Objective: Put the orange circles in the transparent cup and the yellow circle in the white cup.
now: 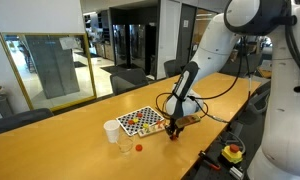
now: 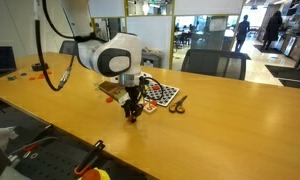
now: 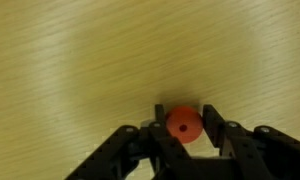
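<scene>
My gripper rises next above the transparent cup's rim, moves over the cup's opening (image 1: 125, 141) and releases, as that cup stands beyond the loose orange circle from me.
My gripper (image 3: 184, 112) is shut on an orange circle (image 3: 184, 125), its two fingers pressed against the disc's sides just above the wooden table. In both exterior views the gripper (image 1: 173, 130) (image 2: 133, 114) points down close to the tabletop beside the checkerboard (image 1: 142, 121). The white cup (image 1: 112, 129) and the transparent cup (image 1: 125, 143) stand apart from the gripper, past the board. Another orange circle (image 1: 139, 146) lies on the table next to the transparent cup. Several small discs sit on the board. Yellow circles lie on the board.
The checkerboard (image 2: 158, 94) lies on the long wooden table (image 1: 80, 130). A small dark tool (image 2: 178, 102) lies beside the board. A cable runs from the arm across the table. Chairs stand along the far edge (image 2: 215, 62).
</scene>
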Controlling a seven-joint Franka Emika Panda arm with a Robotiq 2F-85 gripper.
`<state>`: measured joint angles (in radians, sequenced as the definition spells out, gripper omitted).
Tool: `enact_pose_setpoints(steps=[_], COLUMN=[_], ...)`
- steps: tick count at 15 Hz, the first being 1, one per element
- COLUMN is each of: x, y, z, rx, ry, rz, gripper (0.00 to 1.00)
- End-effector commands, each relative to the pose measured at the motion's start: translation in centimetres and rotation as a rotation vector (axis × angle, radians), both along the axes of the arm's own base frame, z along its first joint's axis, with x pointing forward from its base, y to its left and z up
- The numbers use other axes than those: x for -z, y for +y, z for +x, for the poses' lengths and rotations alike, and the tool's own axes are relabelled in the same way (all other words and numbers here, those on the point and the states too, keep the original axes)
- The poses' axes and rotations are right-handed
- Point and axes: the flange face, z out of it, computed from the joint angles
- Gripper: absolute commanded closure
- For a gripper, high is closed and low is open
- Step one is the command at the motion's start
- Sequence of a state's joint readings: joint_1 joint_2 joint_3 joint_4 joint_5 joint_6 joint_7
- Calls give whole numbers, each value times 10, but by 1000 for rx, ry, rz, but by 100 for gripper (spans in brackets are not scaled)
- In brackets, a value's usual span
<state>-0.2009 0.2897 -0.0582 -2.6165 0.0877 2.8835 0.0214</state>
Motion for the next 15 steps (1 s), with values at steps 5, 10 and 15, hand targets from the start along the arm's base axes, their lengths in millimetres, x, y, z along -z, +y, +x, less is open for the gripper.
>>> enact_pose_setpoints(steps=[5,10,15], x=[-85,-138,-159], y=[73,149,207], z=[30,49,76], rx=[-158,-336,-443], ry=[-98,-166,-197], rz=[-49,-24,-1], gripper=[80,80,80])
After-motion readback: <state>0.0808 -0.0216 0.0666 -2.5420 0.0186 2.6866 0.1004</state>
